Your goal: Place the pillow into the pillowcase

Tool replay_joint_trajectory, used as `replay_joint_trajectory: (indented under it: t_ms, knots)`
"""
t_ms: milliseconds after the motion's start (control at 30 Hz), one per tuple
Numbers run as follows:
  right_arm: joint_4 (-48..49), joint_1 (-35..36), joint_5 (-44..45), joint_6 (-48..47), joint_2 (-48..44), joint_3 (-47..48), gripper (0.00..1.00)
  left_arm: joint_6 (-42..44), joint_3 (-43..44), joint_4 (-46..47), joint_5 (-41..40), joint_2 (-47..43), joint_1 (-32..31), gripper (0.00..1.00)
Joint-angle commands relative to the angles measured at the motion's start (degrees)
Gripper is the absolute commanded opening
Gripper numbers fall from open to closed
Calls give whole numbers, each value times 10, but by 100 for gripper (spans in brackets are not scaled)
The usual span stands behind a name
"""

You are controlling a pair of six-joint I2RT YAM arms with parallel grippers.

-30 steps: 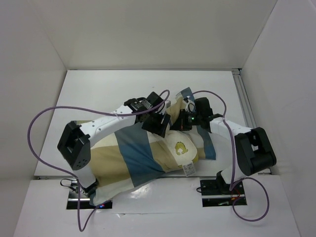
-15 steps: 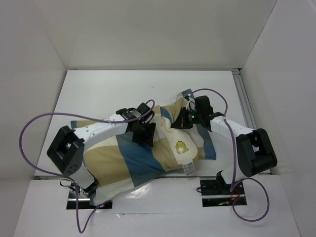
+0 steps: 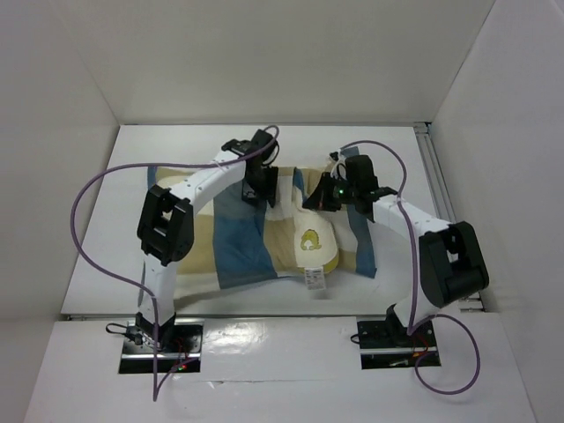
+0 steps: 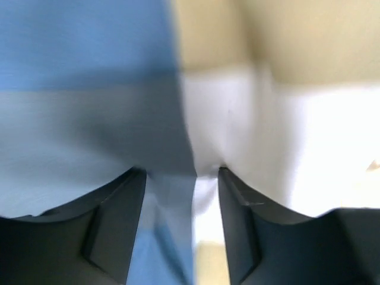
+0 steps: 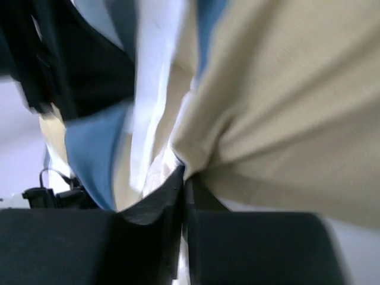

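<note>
I will next move my left gripper back across the pillowcase point(image 3: 236, 245), and then onto the pillow's corner by the yellow emblem point(image 3: 309, 240).
The checked pillowcase point(image 3: 236, 245) lies spread across the middle of the table. The cream pillow point(image 3: 322, 254) shows at its right part, with its yellow emblem point(image 3: 309, 240) and white tag point(image 3: 311, 278) uncovered; checked fabric lies on both sides of it. My left gripper point(image 3: 262, 187) is at the pillowcase's far edge; in the left wrist view its fingers are apart over blue and cream fabric point(image 4: 119, 89). My right gripper point(image 3: 315, 197) is at the far edge above the pillow; in the right wrist view it point(image 5: 185, 172) is shut on tan pillowcase fabric point(image 5: 285, 101).
White walls enclose the table on three sides. A metal rail point(image 3: 438, 189) runs along the right edge. Purple cables loop from both arms, the left one point(image 3: 84, 238) out over the left side of the table.
My left gripper has swung from the middle of the bundle to the far edge, drawing the pillowcase away and flatter. The right gripper has shifted slightly farther back, still holding fabric.
</note>
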Motion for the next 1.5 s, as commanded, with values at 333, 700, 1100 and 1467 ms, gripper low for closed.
replay_joint_trajectory:
  t_ms: [333,700,1100,1467]
  knots:
    - [-183,-17,316,42,-140,85,90,54,-43,30,-88,-185,-95,85]
    - [-260,-52,335,102,-266,-93,93,-33,-98,24,-208,-194,-355,100]
    - [-272,-63,305,128,-320,-153,94,-27,-86,35,-295,-73,-367,100]
    - [-141,-55,157,102,-323,-170,58,-20,-128,80,-108,-222,-191,0]
